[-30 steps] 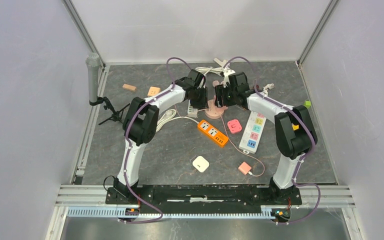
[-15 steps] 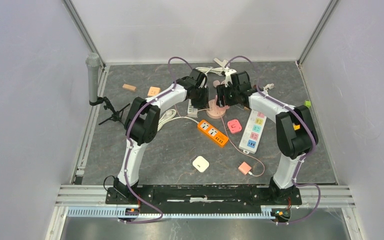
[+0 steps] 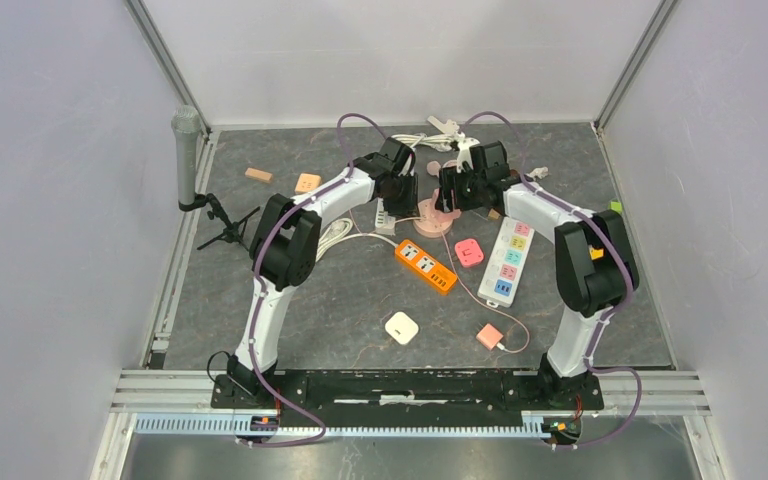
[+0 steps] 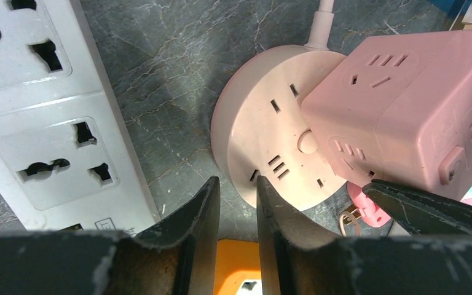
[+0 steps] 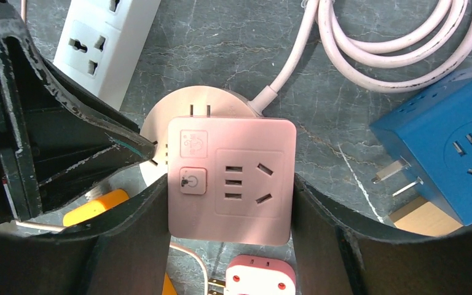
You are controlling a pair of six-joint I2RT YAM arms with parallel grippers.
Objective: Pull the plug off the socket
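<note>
My right gripper lifts the plug high up next, then carries it back and to the left in the top view, lowers it onto bare tabletop [image 3: 365, 283] beside the orange strip and releases.
The plug is a pink cube adapter [image 5: 230, 178] [image 4: 405, 104] sitting tilted over the round pale-pink socket [image 4: 264, 135] [image 5: 209, 101] [image 3: 432, 226] at the table's far middle. My right gripper [image 5: 230, 192] [image 3: 460, 195] is shut on the plug, one finger against each side. Whether the plug's prongs are still in the socket is hidden. My left gripper [image 4: 236, 184] [image 3: 403, 195] is slightly open, its tips resting on the socket's near rim, holding nothing. The socket's pink cable [image 5: 283, 80] leads away to a coil.
A white power strip [image 4: 43, 123] [image 5: 107, 37] lies left of the socket. An orange strip [image 3: 426, 266], a small pink plug [image 5: 261, 276] and a white strip with coloured outlets [image 3: 508, 262] lie nearer. A blue cube adapter [image 5: 448, 160] sits to the right. A microphone stand [image 3: 188, 160] is far left.
My right gripper with the pink plug has shifted slightly to the right. The left gripper has stayed at the socket's rim.
</note>
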